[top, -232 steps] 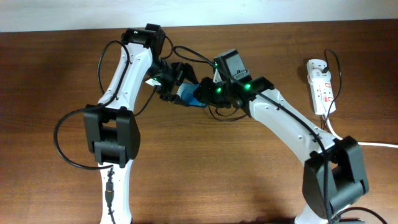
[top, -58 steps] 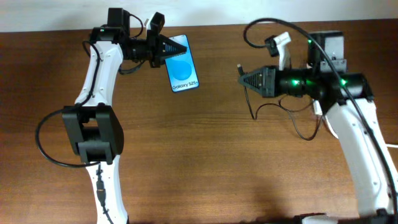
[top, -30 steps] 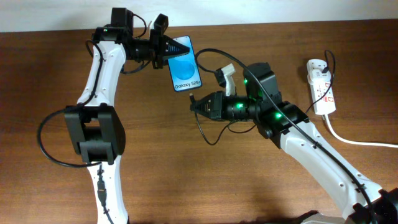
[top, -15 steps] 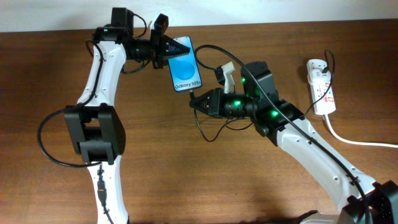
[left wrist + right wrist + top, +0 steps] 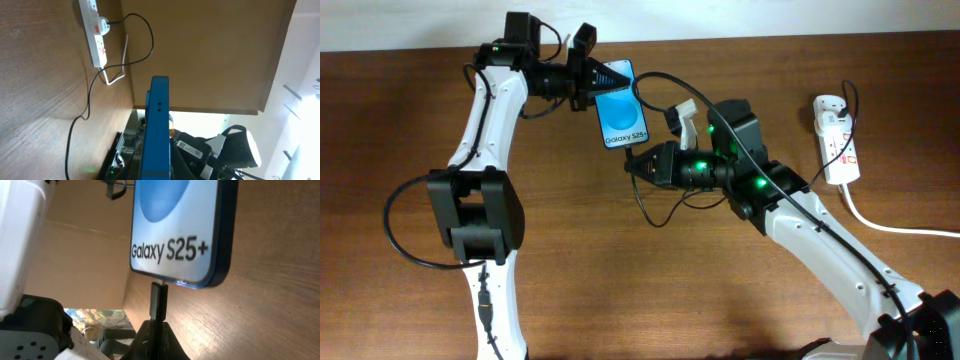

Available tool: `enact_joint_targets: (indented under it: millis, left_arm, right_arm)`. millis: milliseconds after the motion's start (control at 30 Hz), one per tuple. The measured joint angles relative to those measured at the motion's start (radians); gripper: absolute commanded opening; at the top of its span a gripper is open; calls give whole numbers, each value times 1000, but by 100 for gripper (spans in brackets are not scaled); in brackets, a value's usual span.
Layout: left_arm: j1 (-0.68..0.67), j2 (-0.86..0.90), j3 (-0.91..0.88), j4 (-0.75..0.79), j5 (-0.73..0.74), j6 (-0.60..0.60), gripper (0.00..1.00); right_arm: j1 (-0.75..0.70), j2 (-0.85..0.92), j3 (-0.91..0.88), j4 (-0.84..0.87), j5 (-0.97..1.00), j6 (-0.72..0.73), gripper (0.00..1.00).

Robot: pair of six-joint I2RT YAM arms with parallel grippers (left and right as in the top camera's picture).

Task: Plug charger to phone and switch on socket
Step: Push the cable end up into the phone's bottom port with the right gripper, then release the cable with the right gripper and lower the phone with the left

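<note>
The phone [image 5: 623, 115] is held aloft, so next my left gripper will lower and tilt it down onto the brown tabletop to release its top end.
The phone [image 5: 623, 115] shows a bright blue screen with a white text strip and is lifted off the table. My left gripper [image 5: 597, 78] is shut on its top end. The left wrist view shows the phone [image 5: 158, 125] edge-on between the jaws. My right gripper [image 5: 633, 164] is shut on the charger plug [image 5: 159, 300], just below the phone's bottom edge [image 5: 175, 282]. The plug tip reaches that edge; whether it is inside, I cannot tell. The thin black charger cable [image 5: 646, 212] loops below my right gripper. The white socket [image 5: 838, 140] lies at the far right.
A thick white cord [image 5: 895, 227] runs from the socket off the right edge. The socket [image 5: 95, 30] also shows in the left wrist view with a black cable [image 5: 145, 35] plugged into it. Both arms cross the middle of the brown table [image 5: 650, 290].
My right gripper with the plug has moved left and up to the phone's bottom edge. My left gripper has shifted the phone slightly to the right.
</note>
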Motion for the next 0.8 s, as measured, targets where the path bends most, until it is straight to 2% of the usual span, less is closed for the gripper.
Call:
enact_joint_targets:
  millis: [333,533,733,800]
  left_arm:
    - [8,0,0,12,12,-4,0]
    - [-3,0,0,15,10,-5,0]
    - [-19,0,0,10,-1,1,0]
    - [-25,0,0,10,-5,1,0]
  right_arm:
    - [6,53,-8,132,-50,45,4]
    - [-18,58,-13,139,-99,52,5]
    - [-55,59,-13,131,-69,48,29]
    - [-64,60,-13,127,-68,47,30]
